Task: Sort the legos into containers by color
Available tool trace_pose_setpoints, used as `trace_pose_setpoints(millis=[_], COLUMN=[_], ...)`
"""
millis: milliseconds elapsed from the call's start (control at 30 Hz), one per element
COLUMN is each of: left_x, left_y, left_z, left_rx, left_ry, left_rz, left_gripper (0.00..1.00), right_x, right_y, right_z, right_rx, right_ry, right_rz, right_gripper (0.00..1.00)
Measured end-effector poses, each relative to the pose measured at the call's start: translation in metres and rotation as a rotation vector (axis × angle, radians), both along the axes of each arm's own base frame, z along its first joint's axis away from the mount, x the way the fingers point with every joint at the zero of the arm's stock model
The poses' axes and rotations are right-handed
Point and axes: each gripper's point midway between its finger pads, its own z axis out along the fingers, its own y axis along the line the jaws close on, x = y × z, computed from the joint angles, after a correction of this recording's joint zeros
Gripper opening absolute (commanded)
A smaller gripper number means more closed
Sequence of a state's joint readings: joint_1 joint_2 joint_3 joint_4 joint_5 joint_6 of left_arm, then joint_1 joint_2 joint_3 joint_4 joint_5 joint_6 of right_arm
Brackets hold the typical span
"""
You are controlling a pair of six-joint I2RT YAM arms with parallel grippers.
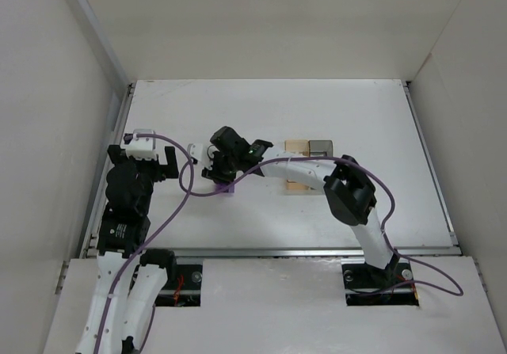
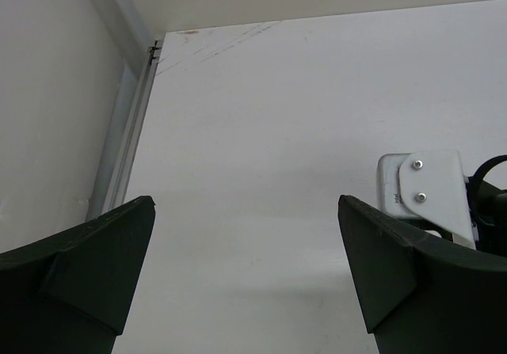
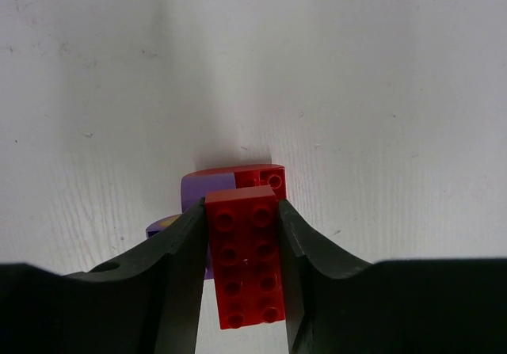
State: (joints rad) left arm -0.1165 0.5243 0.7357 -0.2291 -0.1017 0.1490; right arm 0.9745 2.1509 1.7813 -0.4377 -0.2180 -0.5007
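Note:
My right gripper lifts the low-held red lego next, carries it across to its right in the top view and releases it inside the amber container (image 1: 296, 145) standing there.
My right gripper (image 3: 242, 207) is shut on a red lego (image 3: 247, 267), a two-by-four brick held by its long sides, low over the table. Joined to it just beyond, and held up with it, are a purple lego (image 3: 207, 188) and a further red part (image 3: 272, 180), touching each other. A smaller purple piece (image 3: 162, 226) shows to their left. From above, the right gripper (image 1: 223, 173) reaches left of centre over a purple lego (image 1: 226, 188). The amber container (image 1: 296, 145) and grey container (image 1: 321, 147) stand side by side, partly hidden by the right arm. My left gripper (image 2: 245, 211) is open with nothing in it.
White walls enclose the table (image 1: 380, 132) on the left, back and right. A purple cable (image 1: 184, 181) loops between the arms. A white metal bracket (image 2: 424, 192) shows at the right of the left wrist view. The left gripper (image 1: 144, 154) hovers near the table's left edge.

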Motion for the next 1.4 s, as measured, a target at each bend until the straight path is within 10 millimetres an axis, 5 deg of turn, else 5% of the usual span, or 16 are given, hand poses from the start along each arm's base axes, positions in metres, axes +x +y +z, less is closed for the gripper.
trace_pose_setpoints(millis=[300,433,533,600,800,1000,1100,1233,1400], left_x=[-0.009,-0.010,-0.002,0.002,0.026,0.045,0.045,0.044,0.051], left_y=[-0.026,-0.055,-0.076,-0.090,-0.116,-0.160,-0.177,-0.184,-0.182], left_z=[0.013,0.004,-0.022,-0.040,-0.084,-0.069,-0.067,-0.067,-0.073], left_rx=[0.131,0.239,0.298,0.316,0.268,0.244,0.266,0.320,0.356], left_ry=[-0.060,-0.049,0.041,0.107,0.291,0.276,0.258,0.241,0.250], left_rz=[-0.213,-0.424,-0.598,-0.710,-0.899,-1.021,-1.053,-1.069,-1.058], left_gripper=[1.00,1.00,1.00,1.00,0.98,0.99,0.91,0.70,0.66], right_x=[0.019,0.065,0.100,0.112,0.083,0.071,0.077,0.078,0.079], right_y=[-0.017,-0.063,-0.108,-0.119,-0.090,-0.082,-0.085,-0.089,-0.089], right_z=[0.007,0.037,0.062,0.078,0.105,0.119,0.119,0.113,0.113], right_rx=[0.079,0.270,0.407,0.477,0.556,0.599,0.614,0.610,0.617], right_ry=[0.180,0.368,0.463,0.496,0.574,0.625,0.629,0.638,0.645], right_rz=[-0.229,-0.512,-0.732,-0.809,-0.806,-0.841,-0.881,-0.919,-0.931], right_gripper=[0.00,0.00,0.00,0.00,0.00,0.00,0.00,0.00,0.00])
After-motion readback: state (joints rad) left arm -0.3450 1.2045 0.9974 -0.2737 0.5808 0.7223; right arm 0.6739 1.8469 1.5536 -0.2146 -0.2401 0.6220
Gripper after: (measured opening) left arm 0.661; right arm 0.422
